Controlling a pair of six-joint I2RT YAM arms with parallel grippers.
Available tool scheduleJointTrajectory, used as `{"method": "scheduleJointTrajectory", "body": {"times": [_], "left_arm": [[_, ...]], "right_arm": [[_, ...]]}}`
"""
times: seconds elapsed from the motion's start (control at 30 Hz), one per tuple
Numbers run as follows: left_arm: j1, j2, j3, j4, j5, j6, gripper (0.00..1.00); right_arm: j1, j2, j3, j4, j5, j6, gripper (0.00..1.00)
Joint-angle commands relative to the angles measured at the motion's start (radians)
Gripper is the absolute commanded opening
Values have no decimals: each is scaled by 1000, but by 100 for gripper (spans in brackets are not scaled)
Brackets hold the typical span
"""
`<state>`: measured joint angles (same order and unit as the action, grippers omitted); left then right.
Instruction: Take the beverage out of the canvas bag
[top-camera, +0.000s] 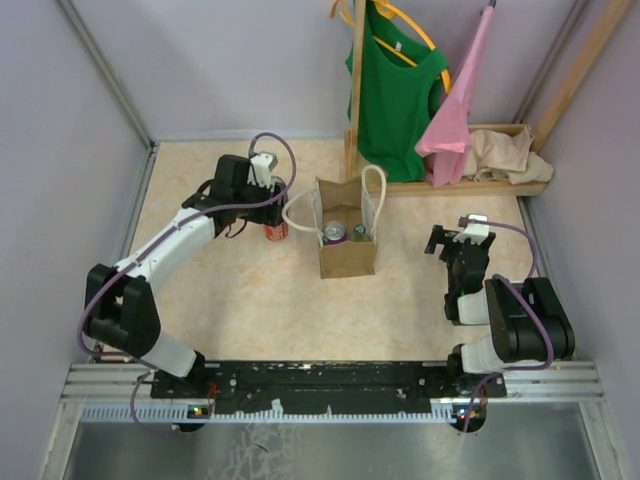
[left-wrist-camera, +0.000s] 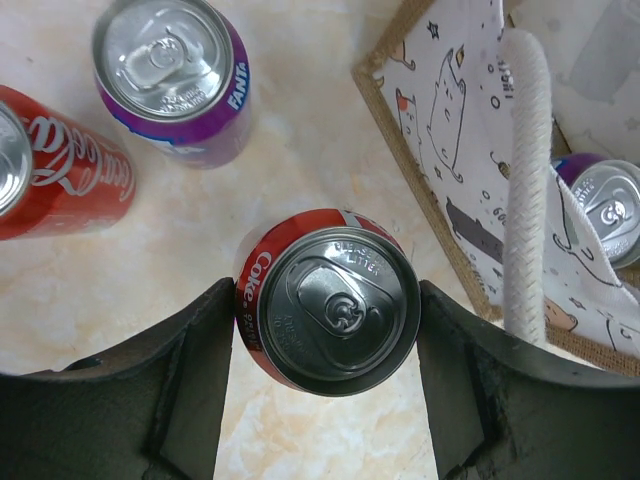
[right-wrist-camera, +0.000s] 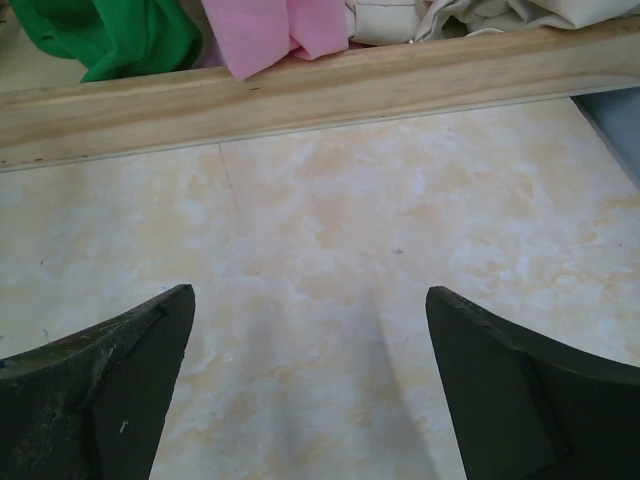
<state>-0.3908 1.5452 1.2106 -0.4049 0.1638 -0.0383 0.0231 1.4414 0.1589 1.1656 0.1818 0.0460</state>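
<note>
The robot should move its left gripper down and release the red Coke can on the table, since the bare spot beside the bag's side is below the gripper.
The tan canvas bag (top-camera: 347, 257) stands upright mid-table with white looped handles. Inside it I see a purple can (top-camera: 334, 232) and a small green bottle (top-camera: 359, 232). My left gripper (top-camera: 262, 205) is just left of the bag. In the left wrist view its jaws (left-wrist-camera: 327, 330) touch both sides of an upright red Coke can (left-wrist-camera: 330, 310), right beside the bag's wall (left-wrist-camera: 440, 140); the bag's purple can (left-wrist-camera: 605, 205) shows past the handle. My right gripper (top-camera: 455, 240) is open and empty over bare table (right-wrist-camera: 310, 390), right of the bag.
A purple Fanta can (left-wrist-camera: 175, 75) and another red Coke can (left-wrist-camera: 50, 165) stand on the table beyond the left gripper. A wooden rack (top-camera: 470, 185) with green and pink garments and a beige cloth heap (top-camera: 510, 155) stands at the back right.
</note>
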Motion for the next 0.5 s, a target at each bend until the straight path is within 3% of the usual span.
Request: {"method": "scheduleJointTrajectory", "body": {"times": [0.0,0.47], "left_arm": [[-3,-64,-59,254,-34,-39,0],[-2,-3,-161,394,-87,-86,0]], "right_arm": [[-2,1,20,51,3,1,99],[-2,1,20,51,3,1,99]]}}
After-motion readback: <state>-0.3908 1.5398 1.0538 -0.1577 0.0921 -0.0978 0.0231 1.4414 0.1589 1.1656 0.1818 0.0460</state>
